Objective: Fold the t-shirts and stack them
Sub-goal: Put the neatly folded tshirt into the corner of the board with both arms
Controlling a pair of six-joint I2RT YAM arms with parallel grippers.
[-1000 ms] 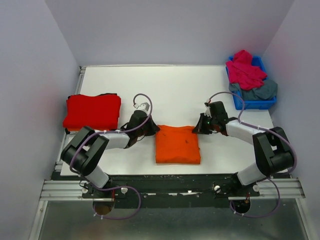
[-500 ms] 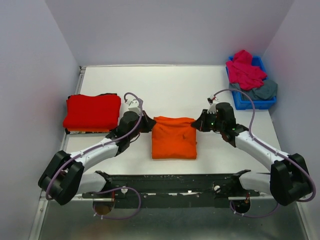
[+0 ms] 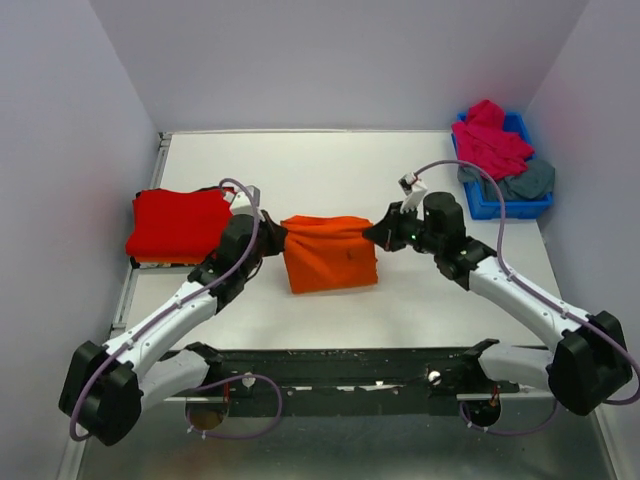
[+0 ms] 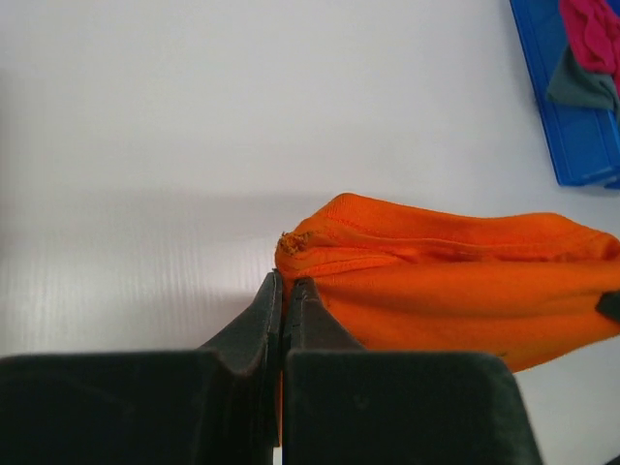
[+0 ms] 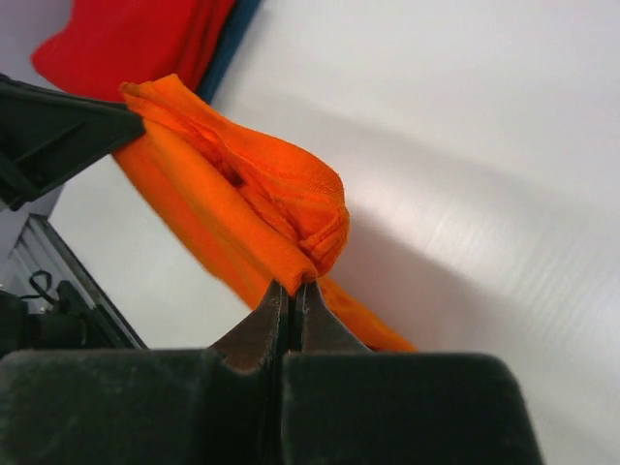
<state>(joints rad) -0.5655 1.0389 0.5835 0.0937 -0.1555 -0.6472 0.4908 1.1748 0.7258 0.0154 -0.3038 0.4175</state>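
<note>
I will lower the shirt's corner onto bare table with room for the shirt (image 3: 318, 208) (image 4: 392, 179) and let go there. That spot is below my left gripper and to its right in the top view.
A folded bright orange t-shirt (image 3: 328, 254) hangs between my two grippers above the middle of the table. My left gripper (image 3: 276, 237) is shut on its left corner (image 4: 291, 254). My right gripper (image 3: 377, 234) is shut on its right corner (image 5: 308, 266), and the cloth sags below the grip. A folded red t-shirt (image 3: 183, 222) lies at the table's left edge, with a dark blue cloth edge (image 5: 234, 46) showing under it. A magenta-pink t-shirt (image 3: 488, 139) and a slate grey-blue one (image 3: 522, 180) lie crumpled in the bin.
A small blue plastic bin (image 3: 505, 206) stands at the back right corner of the white table (image 3: 330, 170). Grey walls close in on both sides and behind. A metal rail (image 3: 340, 368) runs along the near edge.
Both arms have stretched out and lifted the orange t-shirt off the table, carrying it up and to the left, closer to the red t-shirt. Both grippers stay shut on it.
</note>
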